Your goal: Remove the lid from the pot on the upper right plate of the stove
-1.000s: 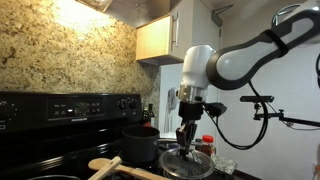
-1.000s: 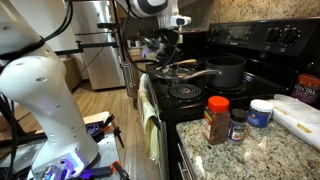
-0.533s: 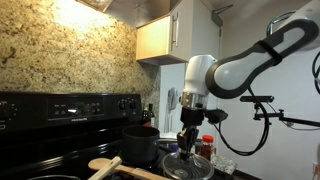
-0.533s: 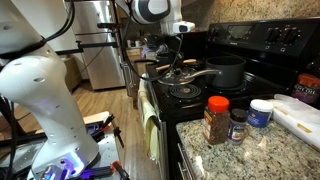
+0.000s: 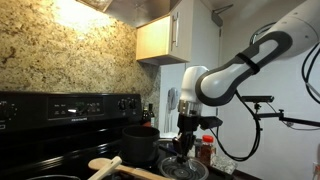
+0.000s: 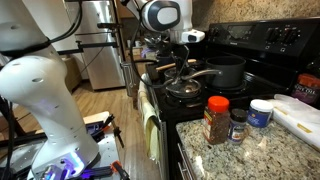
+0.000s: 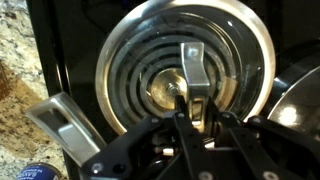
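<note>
My gripper lowers the lid onto the front coil (image 5: 182,171) (image 7: 171,88) next, slightly away from the spice jars, then releases the handle.
My gripper (image 5: 185,147) (image 6: 181,72) is shut on the top handle of the lid (image 5: 186,166) (image 6: 184,89). It holds the lid low over a front coil burner of the black stove (image 5: 60,108) (image 6: 268,45). In the wrist view the glass lid (image 7: 135,55) fills the frame, the coil shows through it, and my fingers (image 7: 197,112) clamp its metal handle. The dark pot (image 5: 140,143) (image 6: 226,70) stands uncovered on the burner behind, with its long handle pointing toward the lid.
A wooden spoon (image 5: 108,165) lies across the stove front. Spice jars (image 6: 216,120) and a white tub (image 6: 261,112) stand on the granite counter beside the stove. A towel (image 6: 152,130) hangs on the oven door. A red-capped jar (image 5: 207,148) stands behind the gripper.
My gripper has come down with the lid, from above the front burner to just over it. The pot has not moved.
</note>
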Robot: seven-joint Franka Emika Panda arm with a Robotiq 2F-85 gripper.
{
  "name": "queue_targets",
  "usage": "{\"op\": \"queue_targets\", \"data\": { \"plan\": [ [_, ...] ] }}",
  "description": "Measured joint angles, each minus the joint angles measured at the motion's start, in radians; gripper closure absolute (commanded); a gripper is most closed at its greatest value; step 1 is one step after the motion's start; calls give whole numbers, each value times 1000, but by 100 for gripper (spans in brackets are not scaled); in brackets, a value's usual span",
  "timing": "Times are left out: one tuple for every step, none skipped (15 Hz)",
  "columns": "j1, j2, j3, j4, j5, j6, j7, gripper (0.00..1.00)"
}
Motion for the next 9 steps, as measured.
{"op": "queue_targets", "data": {
  "plan": [
    [-1,14,-4,8,7,14,-2,90],
    [-1,27,-9,15,13,27,-4,90],
    [-2,40,-13,21,15,40,-4,90],
    [-2,50,-17,27,18,48,-4,90],
    [-2,59,-20,34,21,50,-4,90],
    [-3,67,-22,40,21,50,-4,90],
    [-4,74,-24,45,21,50,-4,90],
    [-4,81,-26,48,22,50,-4,90],
    [-4,87,-27,51,22,50,-4,90]
  ]
}}
